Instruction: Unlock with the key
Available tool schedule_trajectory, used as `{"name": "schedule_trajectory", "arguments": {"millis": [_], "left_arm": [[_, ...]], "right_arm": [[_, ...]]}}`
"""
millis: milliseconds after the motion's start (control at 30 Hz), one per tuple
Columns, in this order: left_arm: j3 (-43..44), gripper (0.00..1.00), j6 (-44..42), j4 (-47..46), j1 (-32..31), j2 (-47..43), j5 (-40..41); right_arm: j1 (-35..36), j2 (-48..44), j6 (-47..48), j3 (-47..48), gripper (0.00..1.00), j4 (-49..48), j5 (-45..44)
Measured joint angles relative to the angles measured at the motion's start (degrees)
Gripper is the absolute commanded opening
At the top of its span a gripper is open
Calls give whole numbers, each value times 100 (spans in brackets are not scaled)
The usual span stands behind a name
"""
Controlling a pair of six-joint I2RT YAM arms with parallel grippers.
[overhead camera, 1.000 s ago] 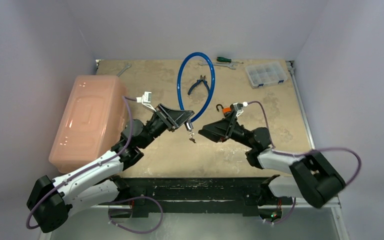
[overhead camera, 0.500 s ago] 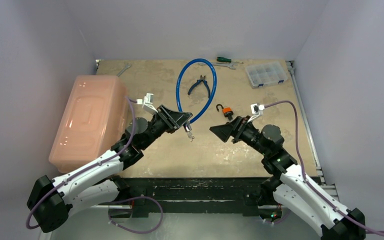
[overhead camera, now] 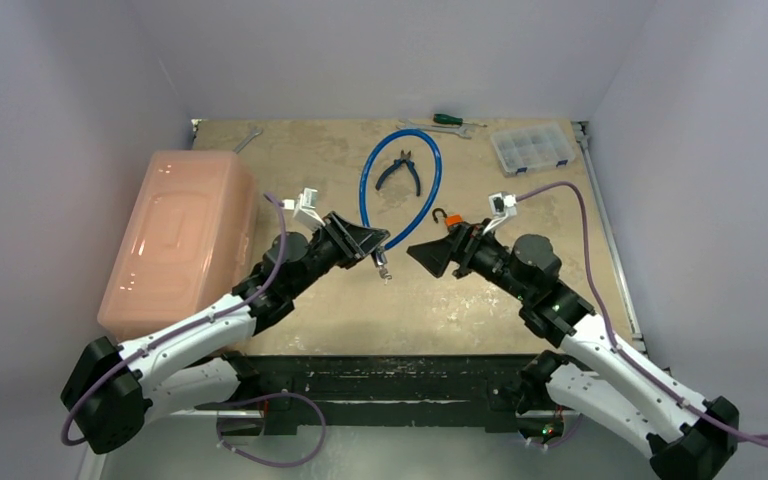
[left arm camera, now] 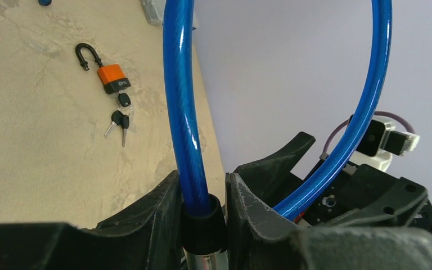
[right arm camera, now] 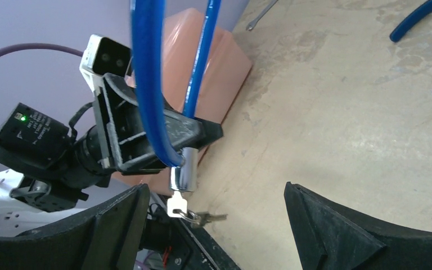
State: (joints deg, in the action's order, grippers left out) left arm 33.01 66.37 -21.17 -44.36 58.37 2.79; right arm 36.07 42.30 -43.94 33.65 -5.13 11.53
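Only the collar is held, so the right gripper will next move outward and toward the left gripper, onto the blue cable's other end by the chrome cylinder (right arm camera: 184,169).
A blue cable lock (overhead camera: 430,190) loops up over the table. My left gripper (overhead camera: 375,243) is shut on its black collar (left arm camera: 202,216), just above the chrome lock cylinder (right arm camera: 184,169). A silver key (right arm camera: 176,203) sticks out of the cylinder's lower end, with a ring and a second key hanging from it. My right gripper (overhead camera: 422,256) is open, level with the key (overhead camera: 384,268) and just to its right; in the right wrist view its gap (right arm camera: 215,194) faces the key without touching it.
An orange padlock (left arm camera: 112,79), shackle open and keys (left arm camera: 119,119) attached, lies behind my right gripper. A pink plastic box (overhead camera: 175,235) stands at the left. Pliers (overhead camera: 400,170), a screwdriver (overhead camera: 450,119), a wrench (overhead camera: 248,138) and a parts organiser (overhead camera: 531,147) lie at the back.
My right arm has swung its elbow out to the right; its open gripper drew back, then came in again toward the key. The left gripper kept its grip and moved lower.
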Motion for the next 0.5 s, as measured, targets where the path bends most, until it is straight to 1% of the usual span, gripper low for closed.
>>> {"name": "schedule_trajectory", "arguments": {"millis": [167,267,333,433,500], "left_arm": [[0,0,-2,-9,0,122,-26],[0,0,-4,0,0,170,-39],[0,0,-7,7,0,170,-39],[0,0,-26,9,0,170,-37],[0,0,-63,11,0,173,-35]], "right_arm": [[452,431,55,337,99,-50,-348],[551,577,55,374,95,-96,-487],[555,625,55,374,90,-118,-601],[555,723,52,420,77,-164,-750],[555,807,59,481,70,-227,-782]]}}
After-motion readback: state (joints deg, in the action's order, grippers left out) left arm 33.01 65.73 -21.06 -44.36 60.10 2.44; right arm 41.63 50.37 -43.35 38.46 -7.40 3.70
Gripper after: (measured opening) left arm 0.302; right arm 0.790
